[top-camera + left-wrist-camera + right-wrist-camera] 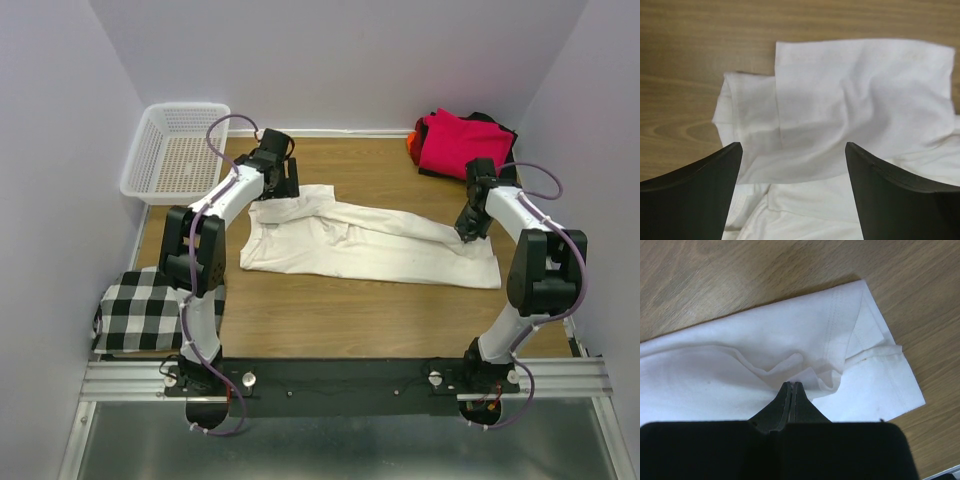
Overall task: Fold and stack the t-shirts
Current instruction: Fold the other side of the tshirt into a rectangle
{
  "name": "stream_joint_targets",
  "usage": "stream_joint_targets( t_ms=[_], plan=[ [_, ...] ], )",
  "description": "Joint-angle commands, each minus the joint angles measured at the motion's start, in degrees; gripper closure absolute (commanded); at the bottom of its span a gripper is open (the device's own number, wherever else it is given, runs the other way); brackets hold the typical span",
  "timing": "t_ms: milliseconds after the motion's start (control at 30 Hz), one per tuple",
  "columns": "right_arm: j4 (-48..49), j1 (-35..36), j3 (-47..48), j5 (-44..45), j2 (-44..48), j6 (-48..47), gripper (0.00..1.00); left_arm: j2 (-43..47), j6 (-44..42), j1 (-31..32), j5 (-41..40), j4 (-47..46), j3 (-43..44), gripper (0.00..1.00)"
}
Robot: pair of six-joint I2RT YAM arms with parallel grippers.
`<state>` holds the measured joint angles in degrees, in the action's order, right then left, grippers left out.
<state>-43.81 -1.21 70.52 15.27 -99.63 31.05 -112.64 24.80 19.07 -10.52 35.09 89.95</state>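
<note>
The sleeve's far corner (780, 47) lies flat beyond the open fingers of my left gripper, with bare wood past it, so my left gripper should next move outward and down onto that corner.
A large cream t-shirt (370, 245) lies folded into a long band across the wooden table. My left gripper (285, 185) hovers over its left end, near the sleeve (850, 100). In the left wrist view that gripper (794, 145) is wide open, with only cloth below it. My right gripper (465, 238) is at the shirt's right end. In the right wrist view it (791, 385) is shut, pinching a raised fold of the cream t-shirt (740, 355) near the hem. At the back right sits a folded magenta-red t-shirt (462, 140) on a black one (505, 135), with an orange edge (412, 145).
A white mesh basket (150, 190) stands at the back left corner. A black-and-white checked cloth (140, 310) lies at the table's left edge beside the left arm's base. Walls close in on the left, back and right.
</note>
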Motion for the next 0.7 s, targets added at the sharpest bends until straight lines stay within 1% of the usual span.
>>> stream_joint_targets(
  t_ms=[0,67,167,233,367,533,567,667],
  plan=[
    [-1.7,0.0,-0.7,0.3,-0.6,0.9,0.99,-5.3,-1.9,-0.3,-0.5,-1.7,10.5,0.07],
    [-1.7,0.0,-0.7,0.6,-0.7,0.9,0.99,-8.4,-2.3,-0.3,-0.5,-0.8,14.8,0.07],
    [-1.6,0.0,-0.5,0.8,-0.7,0.9,0.99,-11.4,-2.7,-0.4,-1.9,-0.1,18.1,0.07],
    [-1.6,0.0,-0.1,0.9,-0.8,0.9,0.99,-12.3,-2.7,-0.5,-3.4,0.0,18.7,0.08],
    [-1.6,0.0,0.8,0.4,-1.3,1.1,0.99,-14.0,-2.6,-1.3,-4.3,-0.1,18.7,0.11],
    [-1.7,0.0,1.1,0.0,-1.7,1.4,0.99,-15.5,-2.9,-2.0,-3.7,-1.7,18.2,0.21],
    [-1.7,0.0,1.1,-0.1,-1.9,1.3,0.99,-16.3,-3.4,-2.0,-3.9,-2.8,18.2,0.21],
    [-1.7,0.0,1.2,-0.1,-2.1,1.2,0.99,-19.3,-3.9,-2.5,-4.5,-1.2,20.8,0.27]
  ],
)
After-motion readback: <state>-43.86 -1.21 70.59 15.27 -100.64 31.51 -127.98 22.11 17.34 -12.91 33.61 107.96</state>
